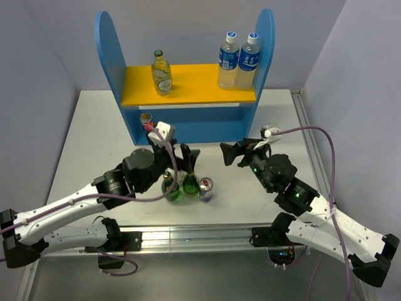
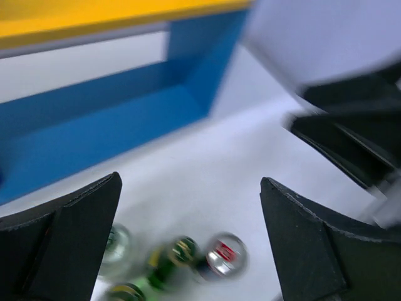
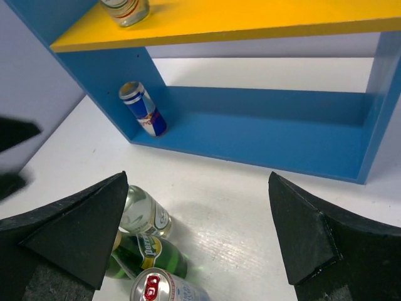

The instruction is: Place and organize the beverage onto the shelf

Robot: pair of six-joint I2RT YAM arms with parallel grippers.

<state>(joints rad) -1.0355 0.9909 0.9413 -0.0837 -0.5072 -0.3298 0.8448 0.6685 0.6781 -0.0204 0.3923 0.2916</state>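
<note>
The bare table beside the red-tabbed can (image 1: 206, 185) (image 2: 226, 251) leaves room for fingers, so the left gripper needs to go down and move back, to the right in the top view, around the can.
The blue shelf (image 1: 111, 44) has a yellow upper board (image 1: 200, 88). One clear glass bottle (image 1: 161, 74) stands on that board at the left. One blue-and-silver can (image 1: 146, 119) stands in the lower level at the left, also in the right wrist view (image 3: 143, 108). On the table stand a clear bottle (image 3: 143, 213), two green bottles (image 1: 190, 183) (image 1: 170, 188) and a can (image 1: 206, 189). My left gripper (image 1: 178, 163) is open and empty above them; they show blurred in its view (image 2: 191, 182). My right gripper (image 1: 228, 153) is open and empty, to their right (image 3: 199, 179).
Two taller plastic bottles with blue labels (image 1: 229, 61) (image 1: 249, 61) stand at the right of the yellow board. The lower level (image 3: 269, 125) is bare right of the can. Bare table (image 1: 94, 138) lies left of the shelf. Grey walls close in on both sides.
</note>
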